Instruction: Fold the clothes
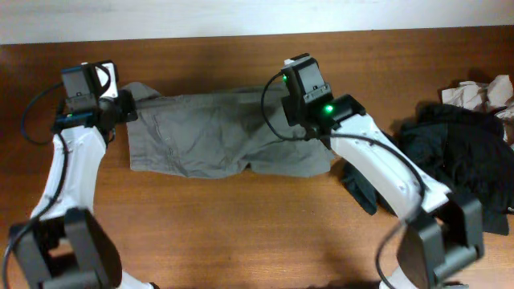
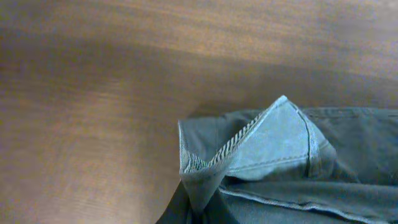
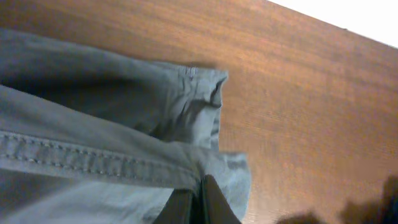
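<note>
My right gripper will go down and outward toward the lower layer's far corner (image 3: 208,79), which is outward and below it, and let go of the top edge of the shorts, because that corner is bare.
A grey pair of shorts (image 1: 217,132) lies spread across the middle of the wooden table. My left gripper (image 1: 120,108) is shut on its left top corner; the left wrist view shows the fabric corner (image 2: 249,155) pinched into the jaws (image 2: 202,214). My right gripper (image 1: 293,104) is shut on the garment's right top edge; the right wrist view shows the seamed hem (image 3: 112,162) clamped between the dark fingers (image 3: 199,205). Both held corners are lifted slightly off the table.
A pile of dark clothes (image 1: 458,152) lies at the right side, with crumpled light fabric (image 1: 482,92) behind it. A dark piece (image 1: 361,193) lies under my right arm. The table's back edge meets a white wall (image 1: 241,16).
</note>
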{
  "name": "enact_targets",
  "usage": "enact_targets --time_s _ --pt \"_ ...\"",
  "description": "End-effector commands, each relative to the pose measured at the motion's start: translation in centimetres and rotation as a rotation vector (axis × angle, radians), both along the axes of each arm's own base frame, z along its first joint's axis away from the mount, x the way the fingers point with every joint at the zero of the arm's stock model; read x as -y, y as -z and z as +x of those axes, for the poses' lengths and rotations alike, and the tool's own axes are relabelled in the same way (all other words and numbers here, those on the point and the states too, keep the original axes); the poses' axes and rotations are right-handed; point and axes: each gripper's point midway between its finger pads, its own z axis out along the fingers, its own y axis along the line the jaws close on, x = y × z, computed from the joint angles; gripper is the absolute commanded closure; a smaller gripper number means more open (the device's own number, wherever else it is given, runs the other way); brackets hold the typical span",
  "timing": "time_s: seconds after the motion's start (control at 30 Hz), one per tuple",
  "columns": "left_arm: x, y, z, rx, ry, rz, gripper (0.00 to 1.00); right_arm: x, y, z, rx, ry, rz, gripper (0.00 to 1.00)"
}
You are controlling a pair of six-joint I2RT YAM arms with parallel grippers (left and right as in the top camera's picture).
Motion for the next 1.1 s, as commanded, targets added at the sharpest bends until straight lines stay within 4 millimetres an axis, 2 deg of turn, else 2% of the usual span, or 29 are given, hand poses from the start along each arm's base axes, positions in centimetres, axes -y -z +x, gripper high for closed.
enact_targets --time_s 0.0,0.07,0.2,0.27,0.3,0.4,0.43,0.47,0.53,0.6,0.63,0.7,0.73,0.83,0.9,1.0,1.07 --pt "-1.8 1.7 1.4 -0.003 -0.012 0.062 0.99 2.6 0.6 2.2 0.020 0.028 -0.060 0.96" --pt "-1.9 3.4 2.3 -0.005 -0.010 0.059 0.99 3.5 1.3 3.4 0.032 0.040 -0.066 0.96" --pt "-2.0 4.7 3.2 0.003 -0.001 0.055 0.95 4.1 1.7 4.6 0.046 0.039 -0.029 0.96" --pt "-1.9 4.9 3.8 0.021 0.005 0.052 0.86 3.9 1.8 5.0 0.046 0.009 0.004 0.96" --pt "-1.9 4.7 4.1 0.034 0.004 0.055 0.67 3.7 1.9 5.3 0.050 -0.002 0.027 0.96" --pt "-2.2 3.8 5.0 0.086 0.002 0.067 0.35 3.9 1.8 6.1 0.073 -0.001 0.049 0.96" --pt "-2.3 3.3 5.2 0.101 -0.002 0.073 0.16 4.1 1.6 6.3 0.082 0.003 0.051 0.94" --pt "-2.9 2.9 5.4 0.112 -0.019 0.089 0.07 4.4 1.4 6.5 0.092 0.010 0.053 0.92" --pt "-3.9 1.8 5.7 0.123 -0.052 0.120 0.07 5.1 1.3 6.7 0.102 0.031 0.044 0.77" --pt "-4.6 0.4 5.9 0.128 -0.061 0.123 0.07 6.2 1.4 6.8 0.098 0.056 0.031 0.71" --pt "-4.6 -0.2 6.0 0.126 -0.057 0.117 0.07 6.7 1.6 6.7 0.085 0.064 0.028 0.54" --pt "-4.4 -1.0 5.7 0.101 -0.051 0.107 0.08 7.1 2.0 6.3 0.064 0.070 0.025 0.26" --pt "-4.2 -1.4 5.5 0.085 -0.044 0.106 0.09 7.4 2.4 6.0 0.040 0.072 0.018 0.23" --pt "-3.4 -2.0 4.6 0.039 -0.025 0.093 0.11 7.6 3.2 5.0 -0.011 0.073 0.004 0.23" --pt "-2.9 -2.4 4.0 0.018 -0.006 0.098 0.19 7.5 3.1 4.3 -0.031 0.068 0.003 0.24" --pt "-1.5 -3.0 2.7 -0.015 0.051 0.099 0.34 7.1 1.9 3.1 -0.043 0.051 0.006 0.25" --pt "0.5 -3.4 1.8 -0.033 0.116 0.064 0.54 6.2 0.5 2.0 -0.044 0.021 0.025 0.25"
